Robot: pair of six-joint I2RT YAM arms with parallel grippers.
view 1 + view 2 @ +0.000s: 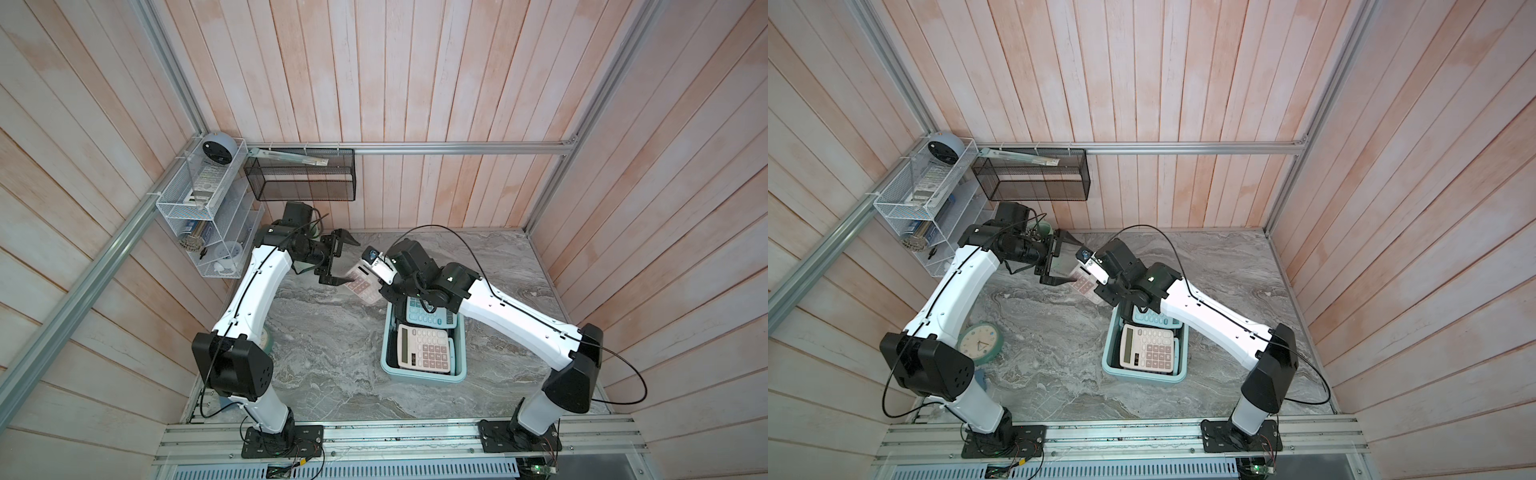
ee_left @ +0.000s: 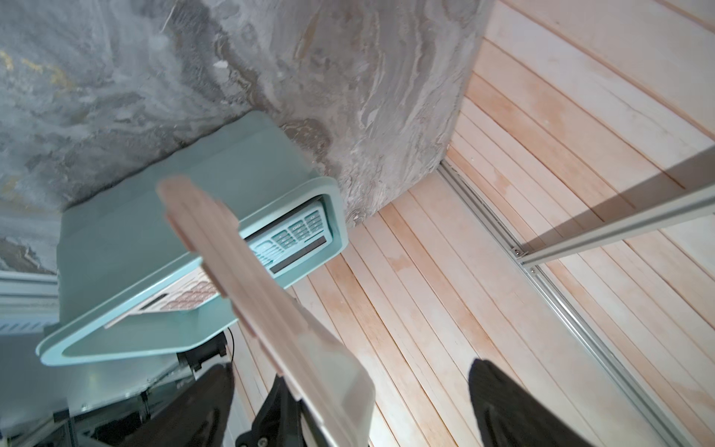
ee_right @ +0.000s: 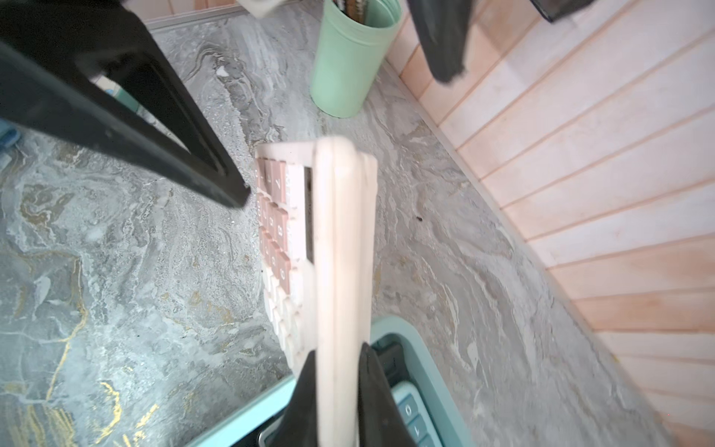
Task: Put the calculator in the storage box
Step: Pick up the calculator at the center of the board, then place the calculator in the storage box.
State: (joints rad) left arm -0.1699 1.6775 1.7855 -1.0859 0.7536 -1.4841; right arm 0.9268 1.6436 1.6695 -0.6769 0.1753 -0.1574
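Note:
I'll swing my right gripper back toward the base, lower the pink calculator [image 1: 362, 285] onto the cream one and release it, as it still hangs outside the box's rim.
A pink calculator [image 1: 362, 285] [image 1: 1082, 284] hangs on edge above the marble table between the two arms. My right gripper [image 3: 338, 371] is shut on its near end, a black finger on each flat face, just over the rim of the storage box [image 3: 425, 358]. My left gripper [image 1: 340, 260] [image 2: 352, 367] stands wide open around the calculator's [image 2: 247, 271] far end. One of its fingers [image 3: 216, 178] is close to the keys, the other is well apart. The light teal storage box [image 1: 424, 376] [image 1: 1142, 380] holds a blue calculator [image 1: 424, 316] and a cream one [image 1: 424, 350].
A mint-green cup [image 3: 348, 62] [image 1: 1044, 228] stands by the back wall behind the left arm. A round clock [image 1: 980, 343] lies on the table near the left arm's elbow. A black mesh basket [image 1: 299, 178] and a white wire rack [image 1: 199, 195] hang at the back left.

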